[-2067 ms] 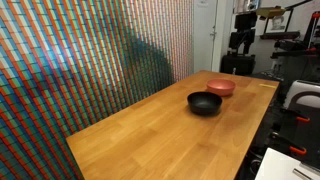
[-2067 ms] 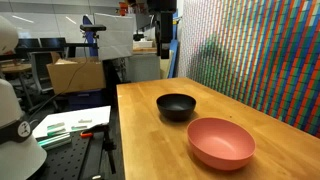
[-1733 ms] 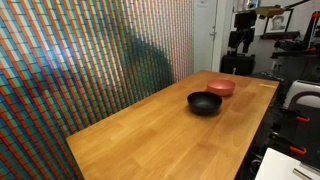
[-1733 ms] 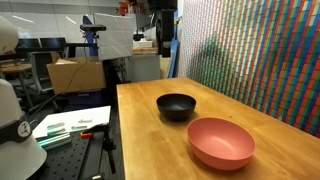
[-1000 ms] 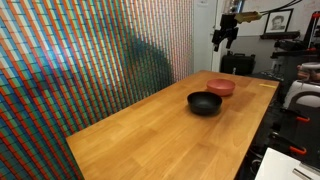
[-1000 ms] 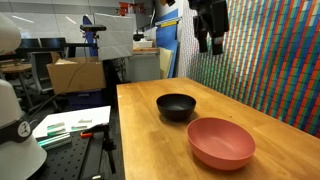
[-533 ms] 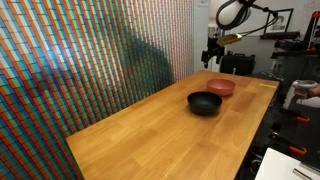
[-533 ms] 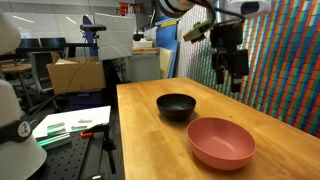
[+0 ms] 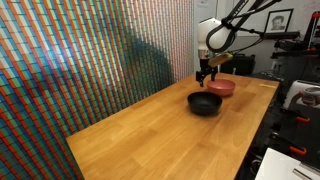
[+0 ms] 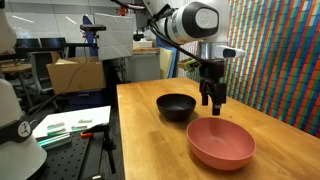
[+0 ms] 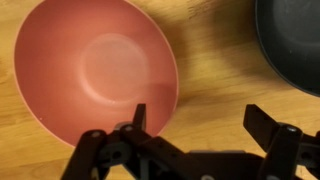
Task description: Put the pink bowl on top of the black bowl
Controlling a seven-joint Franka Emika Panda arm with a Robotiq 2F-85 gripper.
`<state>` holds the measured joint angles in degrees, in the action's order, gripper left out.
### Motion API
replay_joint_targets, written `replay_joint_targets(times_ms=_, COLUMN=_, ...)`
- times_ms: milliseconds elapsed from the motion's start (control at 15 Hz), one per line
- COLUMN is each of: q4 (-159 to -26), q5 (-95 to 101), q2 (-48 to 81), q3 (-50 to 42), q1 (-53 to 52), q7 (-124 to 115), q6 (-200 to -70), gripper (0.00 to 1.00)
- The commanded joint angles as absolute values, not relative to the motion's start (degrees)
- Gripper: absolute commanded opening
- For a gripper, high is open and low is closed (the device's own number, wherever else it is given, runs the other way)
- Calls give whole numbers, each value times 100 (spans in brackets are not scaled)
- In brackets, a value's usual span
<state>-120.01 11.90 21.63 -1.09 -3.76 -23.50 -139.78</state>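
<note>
My gripper will move down onto the pink bowl's rim on the side facing the black bowl (image 10: 177,106) next and close. That part of the rim is still below its open fingers.
The pink bowl (image 10: 220,142) sits upright on the wooden table, near the front in an exterior view and at the far end in the other (image 9: 221,87). It fills the upper left of the wrist view (image 11: 95,70). The black bowl (image 10: 177,106) stands next to it, also seen in both exterior views (image 9: 204,103) and at the wrist view's top right corner (image 11: 295,45). My gripper (image 10: 212,100) is open and empty. It hangs low over the gap between the two bowls, one fingertip over the pink bowl's rim (image 11: 200,118).
The wooden table (image 9: 150,135) runs along a coloured patterned wall (image 9: 90,60). A side bench with papers (image 10: 70,125), a cardboard box (image 10: 75,75) and lab equipment stand beyond the table's edge.
The arm has swung in from above and behind the table and come down, so the open gripper now hangs just above the table between the bowls. The bowls have not moved.
</note>
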Motion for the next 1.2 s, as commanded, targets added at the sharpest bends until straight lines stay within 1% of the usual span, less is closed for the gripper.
replay_joint_targets(times_ms=0, q4=-11867, q5=1333, q2=2378, q3=-366, q1=-644, q7=-2545, q6=-13988, gripper=100)
replay_joint_targets(times_ms=267, q4=-11886, q5=1433, q2=2465, q3=-564, q1=-744, q7=-2638, q6=-13970, gripper=100)
replay_joint_targets(times_ms=333, q4=-11881, q5=1458, q2=2501, q3=-604, q1=-758, q7=-2658, q6=-13982, gripper=75)
replay_joint_targets(times_ms=400, q4=-11882, q5=1496, q2=2536, q3=-640, q1=-771, q7=-2682, q6=-14006, gripper=74)
replay_joint_targets(times_ms=667, q4=-11882, q5=1518, q2=2629, q3=-676, q1=-804, q7=-2722, q6=-14044, gripper=42)
replay_joint_targets(times_ms=1000, q4=-11842, q5=1434, q2=2750, q3=-663, q1=-821, q7=-2717, q6=-13950, gripper=5)
replay_joint_targets(times_ms=1067, q4=-11842, q5=1403, q2=2731, q3=-655, q1=-806, q7=-2691, q6=-13915, gripper=0)
replay_joint_targets(times_ms=1133, q4=-11837, q5=1351, q2=2698, q3=-644, q1=-775, q7=-2652, q6=-13832, gripper=0)
